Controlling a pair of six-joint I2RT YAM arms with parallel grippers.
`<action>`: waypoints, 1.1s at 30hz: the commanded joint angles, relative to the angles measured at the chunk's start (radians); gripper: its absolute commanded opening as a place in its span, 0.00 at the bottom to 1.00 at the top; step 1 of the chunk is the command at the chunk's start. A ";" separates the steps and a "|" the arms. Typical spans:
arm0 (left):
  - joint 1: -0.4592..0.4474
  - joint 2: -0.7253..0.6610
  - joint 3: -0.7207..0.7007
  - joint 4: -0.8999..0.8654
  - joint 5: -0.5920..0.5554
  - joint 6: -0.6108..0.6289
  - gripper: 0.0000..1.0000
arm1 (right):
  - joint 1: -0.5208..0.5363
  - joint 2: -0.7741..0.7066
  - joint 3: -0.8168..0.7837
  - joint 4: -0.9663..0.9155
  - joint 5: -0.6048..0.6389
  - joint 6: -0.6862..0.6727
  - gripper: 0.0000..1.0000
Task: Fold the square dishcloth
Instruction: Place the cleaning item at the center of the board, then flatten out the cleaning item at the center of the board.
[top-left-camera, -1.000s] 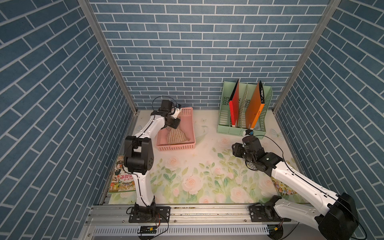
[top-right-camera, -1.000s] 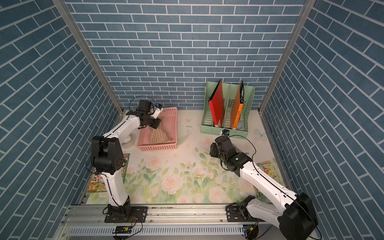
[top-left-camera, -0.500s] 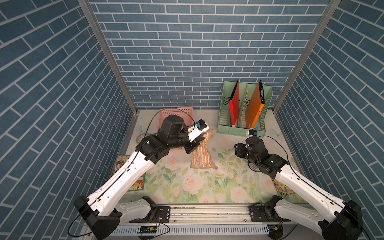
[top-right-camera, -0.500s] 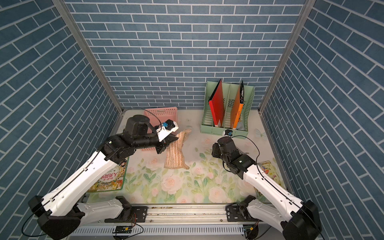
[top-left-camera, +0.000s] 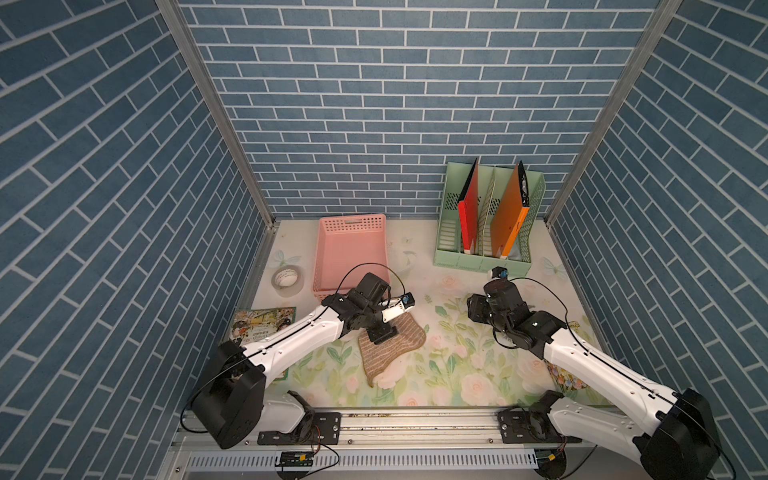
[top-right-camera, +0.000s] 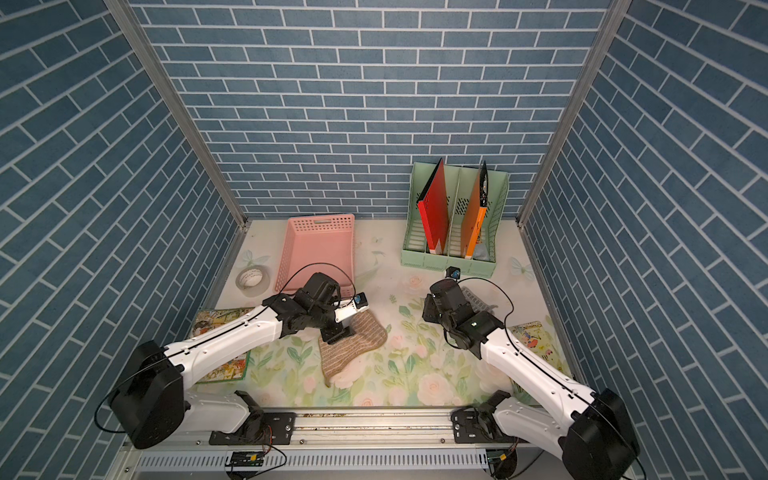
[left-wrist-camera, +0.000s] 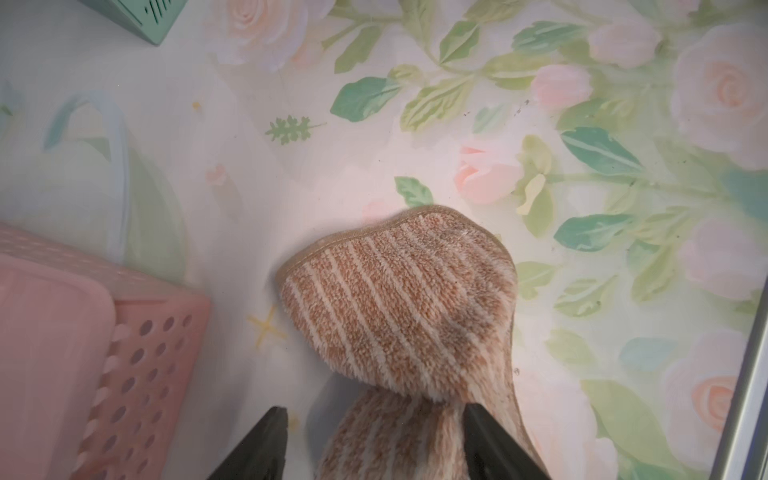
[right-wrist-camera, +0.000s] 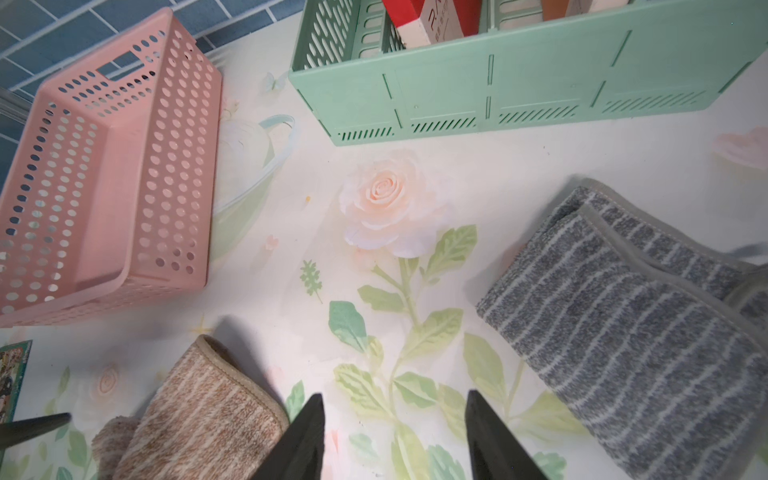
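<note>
The dishcloth's narrow near tip (top-left-camera: 371, 379) is below the left gripper's fingers and closer to the robot's base, so the left gripper will next move back and down to close on it.
The brown striped dishcloth (top-left-camera: 395, 347) (top-right-camera: 353, 347) lies crumpled and partly doubled over on the floral mat, in front of the pink basket. My left gripper (top-left-camera: 381, 333) (left-wrist-camera: 374, 409) hangs right above the cloth's rear part. It is open, with its jaws spread to either side of a raised bunch of the dishcloth (left-wrist-camera: 399, 299). My right gripper (top-left-camera: 478, 311) (right-wrist-camera: 395, 399) hovers open over bare mat to the right. Nothing is between its fingers, and the dishcloth's edge (right-wrist-camera: 199, 407) lies just beside it.
The pink perforated basket (top-left-camera: 352, 222) (right-wrist-camera: 174, 166) stands at the back left. A green file rack (top-left-camera: 482, 259) with red and orange folders is at the back right. A folded grey striped cloth (right-wrist-camera: 623, 332) lies under my right arm. A tape roll (top-left-camera: 286, 278) and a booklet (top-left-camera: 262, 328) are on the left.
My left arm carried the dishcloth out of the pink basket to the middle of the mat, lowered it and opened its jaws. The right arm has barely moved.
</note>
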 joint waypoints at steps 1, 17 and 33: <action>-0.046 -0.097 -0.015 -0.104 0.038 0.125 0.72 | 0.020 0.024 -0.029 0.030 -0.001 0.020 0.56; -0.205 -0.063 -0.284 -0.152 -0.155 0.202 0.62 | 0.043 0.107 -0.012 0.062 -0.016 0.020 0.58; -0.206 -0.105 -0.157 -0.211 -0.171 0.167 0.00 | 0.046 0.094 -0.027 0.059 -0.015 0.007 0.57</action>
